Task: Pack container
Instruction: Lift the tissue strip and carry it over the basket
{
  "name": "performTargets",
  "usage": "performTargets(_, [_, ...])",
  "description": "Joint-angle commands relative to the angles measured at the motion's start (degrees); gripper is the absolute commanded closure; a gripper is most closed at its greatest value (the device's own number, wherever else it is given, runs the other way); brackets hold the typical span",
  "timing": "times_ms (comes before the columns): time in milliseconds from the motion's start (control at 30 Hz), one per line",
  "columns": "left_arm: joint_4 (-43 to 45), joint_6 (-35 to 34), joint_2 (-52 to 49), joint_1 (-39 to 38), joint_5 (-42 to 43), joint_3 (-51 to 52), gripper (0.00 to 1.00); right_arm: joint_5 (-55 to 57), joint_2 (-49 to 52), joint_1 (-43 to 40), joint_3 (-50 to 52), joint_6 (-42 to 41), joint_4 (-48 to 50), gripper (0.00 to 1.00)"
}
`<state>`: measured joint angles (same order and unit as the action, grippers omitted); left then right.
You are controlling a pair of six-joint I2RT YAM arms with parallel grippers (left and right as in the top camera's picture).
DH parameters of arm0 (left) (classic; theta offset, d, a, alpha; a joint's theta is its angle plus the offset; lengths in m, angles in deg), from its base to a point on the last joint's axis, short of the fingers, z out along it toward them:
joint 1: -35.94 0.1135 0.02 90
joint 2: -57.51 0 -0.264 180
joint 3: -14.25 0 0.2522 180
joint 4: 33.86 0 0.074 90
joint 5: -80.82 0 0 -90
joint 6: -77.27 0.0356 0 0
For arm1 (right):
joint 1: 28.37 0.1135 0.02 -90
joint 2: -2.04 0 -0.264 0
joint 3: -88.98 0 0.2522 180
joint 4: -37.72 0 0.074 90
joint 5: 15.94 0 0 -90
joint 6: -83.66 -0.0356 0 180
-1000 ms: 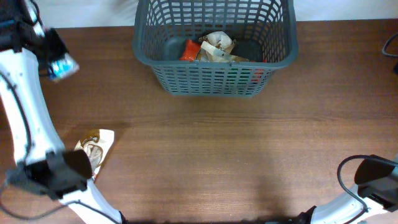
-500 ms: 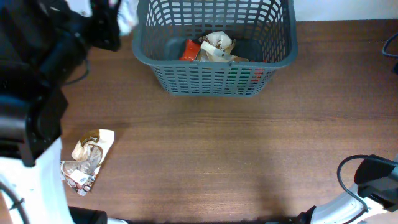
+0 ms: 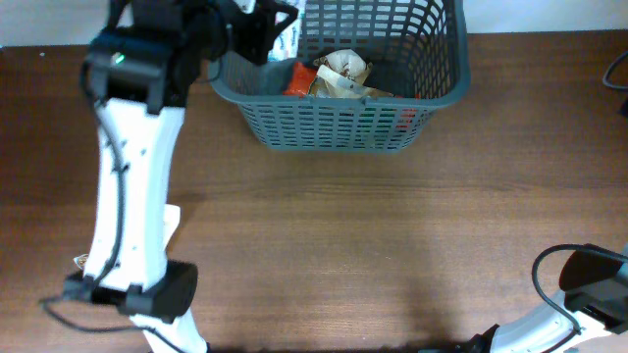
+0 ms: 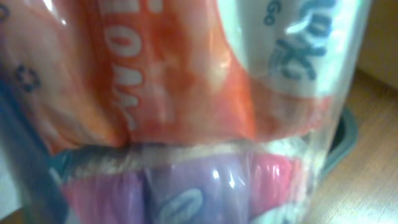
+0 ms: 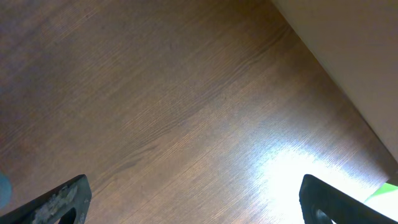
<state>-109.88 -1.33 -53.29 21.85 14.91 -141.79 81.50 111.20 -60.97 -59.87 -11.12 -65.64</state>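
Note:
The orange packet (image 3: pixel 297 78) is below my left gripper and to its right in the overhead view. My left gripper should go down into the basket next and release its packet over it.
The container (image 3: pixel 334 101), a dark grey slotted basket, stands at the back middle of the table in the overhead view. An orange packet (image 3: pixel 297 78) and a beige packet (image 3: pixel 343 69) lie inside it. My left gripper (image 3: pixel 270 22) hangs over the basket's back left corner, shut on a clear packet (image 3: pixel 288 37). That packet (image 4: pixel 186 93), printed orange, white, purple and pink, fills the left wrist view and hides the fingers. My right gripper (image 5: pixel 194 205) is open over bare wood with nothing between its fingers.
Another beige packet (image 3: pixel 173 222) lies on the table at the left, mostly hidden behind my left arm (image 3: pixel 128 196). My right arm's elbow (image 3: pixel 589 284) shows at the front right corner. A dark cable (image 3: pixel 618 69) shows at the right edge.
My left arm has swung from the far left up and right to the basket's back left corner, carrying the packet. The right gripper has not moved.

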Motion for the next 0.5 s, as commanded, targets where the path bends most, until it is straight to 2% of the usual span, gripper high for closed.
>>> performTargets(0, [0.90, 1.46, -3.02, -0.17, 3.13, -0.26, 0.98, -0.37, 0.28, -0.04, 0.31, -0.61, 0.00, 0.01])
performTargets(467, [-2.73, 1.09, -14.43, -0.17, 3.10, -0.26, 0.98, -0.37, 0.28, -0.04, 0.31, -0.61, 0.00, 0.01])
